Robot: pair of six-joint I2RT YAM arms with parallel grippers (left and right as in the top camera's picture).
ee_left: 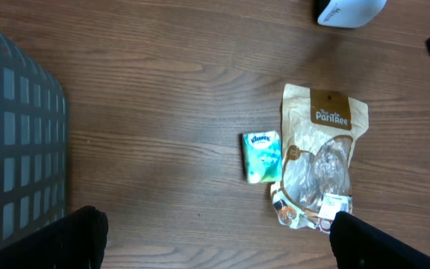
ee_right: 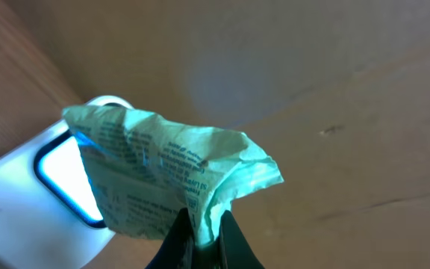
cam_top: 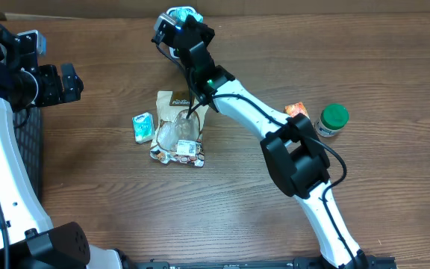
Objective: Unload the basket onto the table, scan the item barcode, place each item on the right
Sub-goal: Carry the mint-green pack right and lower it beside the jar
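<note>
The orange packet (cam_top: 297, 110) is below my right gripper and to its right in the overhead view, so I next move back and down beside it to release.
My right gripper (ee_right: 207, 233) is shut on the bottom edge of a crumpled pale-green printed packet (ee_right: 163, 168). It holds the packet up right in front of a white scanner (ee_right: 47, 190) whose window glows blue. From overhead the packet (cam_top: 186, 13) and the right gripper (cam_top: 179, 22) are at the table's far edge. The scanner's white body (ee_left: 349, 10) also shows at the top of the left wrist view. My left gripper (ee_left: 222, 246) hangs open over bare wood at the left, and overhead the left gripper (cam_top: 71, 82) is far from the scanner.
A brown-and-clear snack pouch (cam_top: 178, 128) and a small Kleenex pack (cam_top: 142, 127) lie mid-table. A green-lidded jar (cam_top: 333, 119) and an orange packet (cam_top: 297, 110) sit at the right. A grey plastic basket (ee_left: 13, 149) with holes stands at the left edge. A cardboard wall (ee_right: 312, 90) backs the scanner.
</note>
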